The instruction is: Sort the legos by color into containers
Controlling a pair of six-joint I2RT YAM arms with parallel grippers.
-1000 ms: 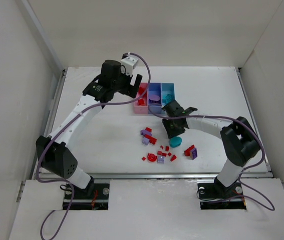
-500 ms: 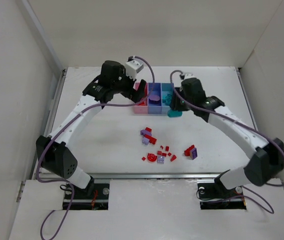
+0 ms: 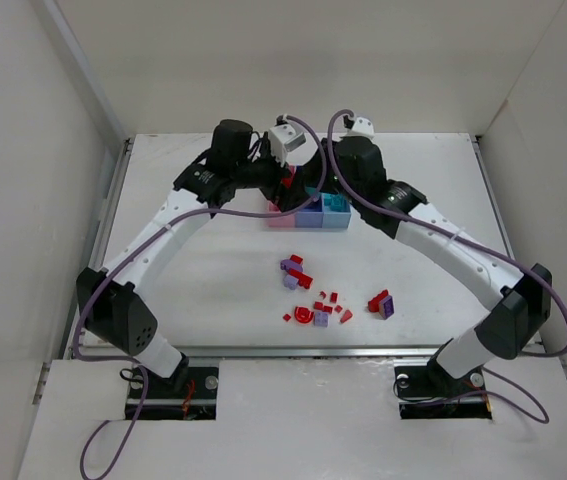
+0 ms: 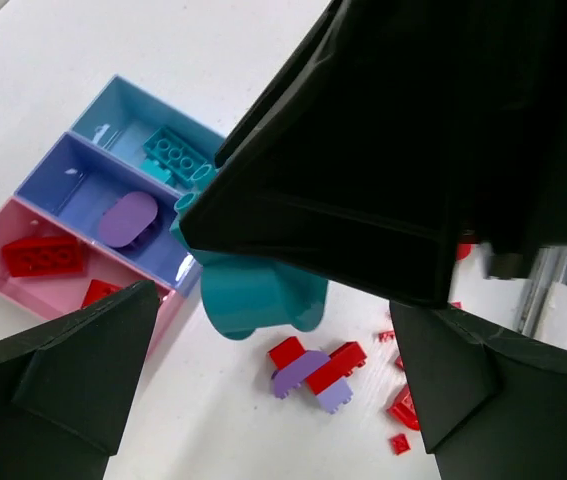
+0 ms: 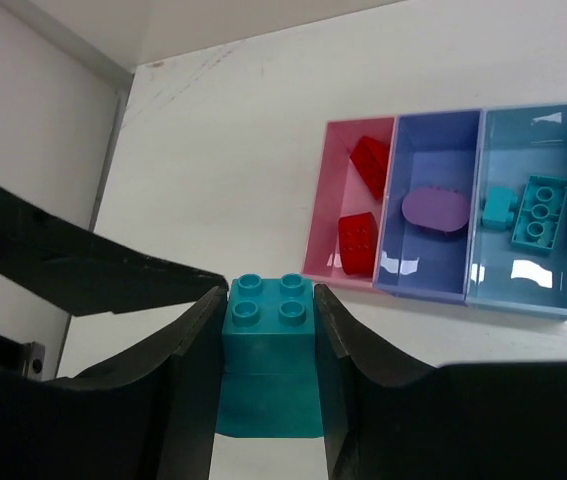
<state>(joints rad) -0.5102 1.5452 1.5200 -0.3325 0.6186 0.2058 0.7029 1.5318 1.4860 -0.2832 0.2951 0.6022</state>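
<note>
The light blue bin holds other teal pieces. My right gripper needs to move across from the pink end next and go down over the empty near part of the light blue bin (image 5: 533, 145).
My right gripper (image 5: 268, 335) is shut on a teal lego (image 5: 268, 345) with four studs and holds it in the air beside the pink end of the containers; in the top view the right gripper (image 3: 317, 190) hangs over the bins. The pink bin (image 5: 338, 165) holds two red bricks, the purple-blue bin (image 5: 433, 155) a lilac oval, the light blue bin (image 5: 533, 145) two teal pieces. My left gripper (image 3: 285, 182) is open and empty above the pink bin (image 3: 278, 219). In the left wrist view the held teal lego (image 4: 253, 300) hangs between its fingers (image 4: 83, 360).
Loose red and lilac legos lie on the white table toward the near edge: one cluster (image 3: 294, 270), several small red bits (image 3: 319, 310), and a red and lilac pair (image 3: 381, 302). A red-lilac piece (image 4: 313, 370) lies below the left gripper. White walls enclose the table.
My right gripper lifted the teal lego from the table and carried it up and left to the bins, close to the left gripper. The left gripper shifted slightly right.
</note>
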